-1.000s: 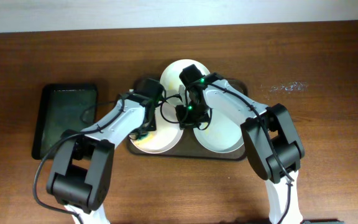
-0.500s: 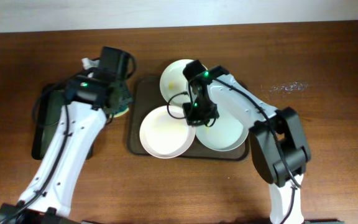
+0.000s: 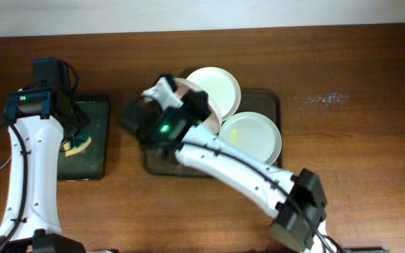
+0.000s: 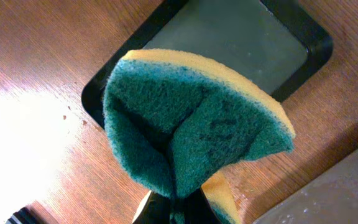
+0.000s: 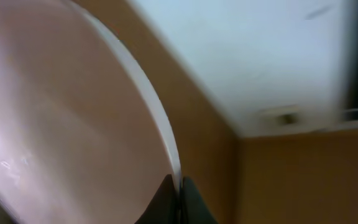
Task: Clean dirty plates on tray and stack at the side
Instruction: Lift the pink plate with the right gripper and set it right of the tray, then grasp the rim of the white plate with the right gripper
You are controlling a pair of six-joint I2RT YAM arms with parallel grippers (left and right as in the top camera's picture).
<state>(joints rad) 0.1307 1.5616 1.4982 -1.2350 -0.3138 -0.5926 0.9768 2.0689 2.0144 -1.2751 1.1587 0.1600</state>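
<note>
My right gripper will next swing to the right in the overhead view, past the brown tray (image 3: 271, 99), and set the plate down flat on the smudged wood, because the wood is empty.
The dark brown tray (image 3: 271, 99) lies at the table's middle. Two white plates lie on it: one at the back (image 3: 218, 86), one at the right (image 3: 253, 138) with faint yellow smears. My right gripper (image 3: 201, 107) is shut on the rim of the third plate (image 3: 187, 92) and holds it tilted on edge above the tray's left part. The right wrist view shows the rim pinched between the fingers (image 5: 179, 190) and the plate's face (image 5: 61, 124). My left gripper (image 3: 74, 137) is shut on a green and yellow sponge (image 4: 191, 118) above the small black tray.
The narrow black tray (image 3: 93, 112) lies at the left; it also shows in the left wrist view (image 4: 247, 43). My right arm (image 3: 223, 165) stretches across the brown tray's front edge. A faint white smudge (image 3: 322, 98) marks the wood at the right.
My left arm swung left from the brown tray to the black tray with the sponge. My right gripper lifted the front left plate off the tray and tipped it on edge.
</note>
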